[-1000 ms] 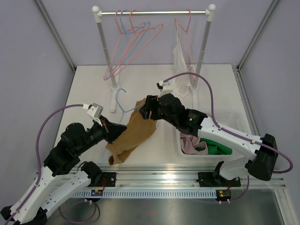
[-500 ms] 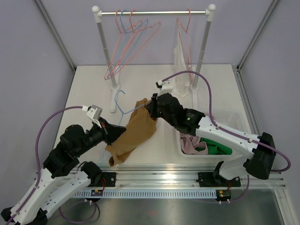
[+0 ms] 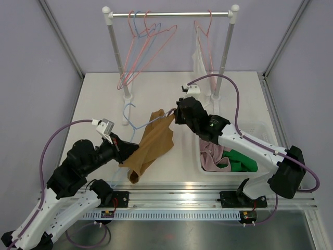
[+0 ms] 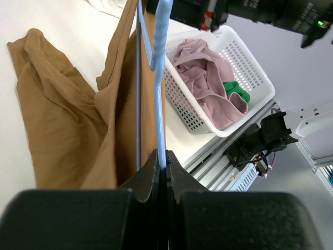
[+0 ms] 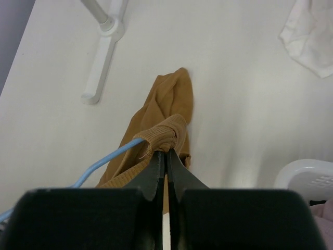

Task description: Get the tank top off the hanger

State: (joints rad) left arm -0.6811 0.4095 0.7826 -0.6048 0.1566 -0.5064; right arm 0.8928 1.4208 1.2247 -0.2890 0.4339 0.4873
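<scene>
The robot's left gripper will next lift the blue hanger up and outward onto the rack's bar, next to the pink hangers, and release it there, because that part of the bar is empty.
The tan tank top [image 3: 153,143] drapes over a blue wire hanger [image 3: 132,119] on the table, between the two arms. My left gripper [image 3: 126,151] is shut on the hanger's shoulder wire [image 4: 158,78], near the twisted neck, and the tank top [image 4: 67,125] hangs to the right of it. My right gripper [image 3: 175,114] is shut on the ribbed strap of the tank top [image 5: 169,133], bunched at the fingertips [image 5: 166,152]. The hanger's blue wire [image 5: 104,161] still passes through that strap loop.
A clothes rack [image 3: 171,14] at the back carries pink and blue hangers [image 3: 145,47] and a white garment [image 3: 200,60]. Its foot [image 5: 101,67] lies near the tank top. A white basket [image 3: 260,130] with pink and green clothes stands at the right.
My right gripper has shut on the tank top's strap and drawn it back and to the right, stretching the cloth along the hanger. The left gripper has kept its hold on the hanger.
</scene>
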